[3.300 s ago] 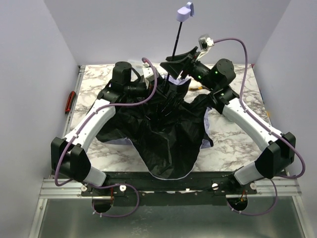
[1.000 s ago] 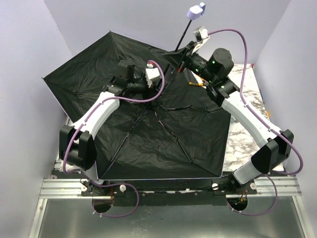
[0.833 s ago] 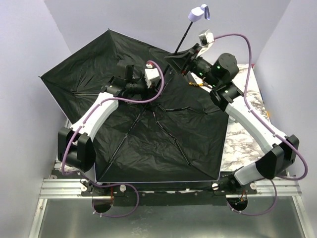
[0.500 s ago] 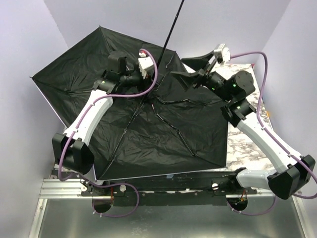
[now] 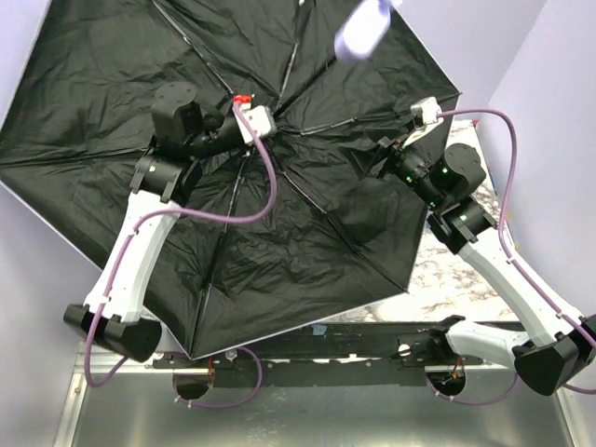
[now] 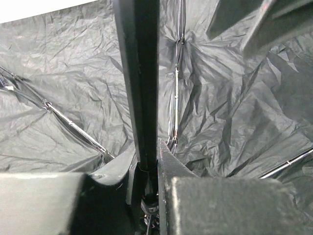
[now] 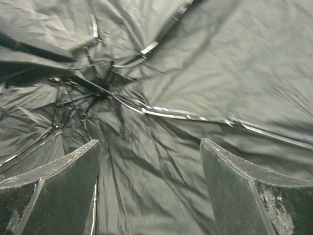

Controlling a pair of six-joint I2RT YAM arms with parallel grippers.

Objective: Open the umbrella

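My empty right gripper will next turn and come around the black shaft (image 6: 142,83) by the lavender handle, as the shaft is beside it, clear of its open fingers.
The umbrella is open. Its black inner canopy (image 5: 214,214) faces the top camera and fills most of that view. The lavender handle (image 5: 363,26) is blurred at the top, close to the camera. My left gripper (image 5: 272,107) is raised at the canopy's hub. In the left wrist view it (image 6: 144,161) is shut on the black shaft (image 6: 142,83). My right gripper (image 5: 372,154) hangs over the canopy's right side, apart from the shaft. In the right wrist view it (image 7: 151,166) is open and empty, with only black fabric and ribs (image 7: 195,73) between its fingers (image 7: 244,191).
The marble table (image 5: 447,270) shows only at the lower right, beside the canopy's edge. The canopy hides the rest of the table and reaches the lavender walls (image 5: 559,74) on the left and at the back. The metal base rail (image 5: 307,349) runs along the near edge.
The canopy went from crumpled on the table to fully spread, then rose and tilted toward the camera. My left arm lifted with the shaft. My right gripper let go of the shaft and drew back right.
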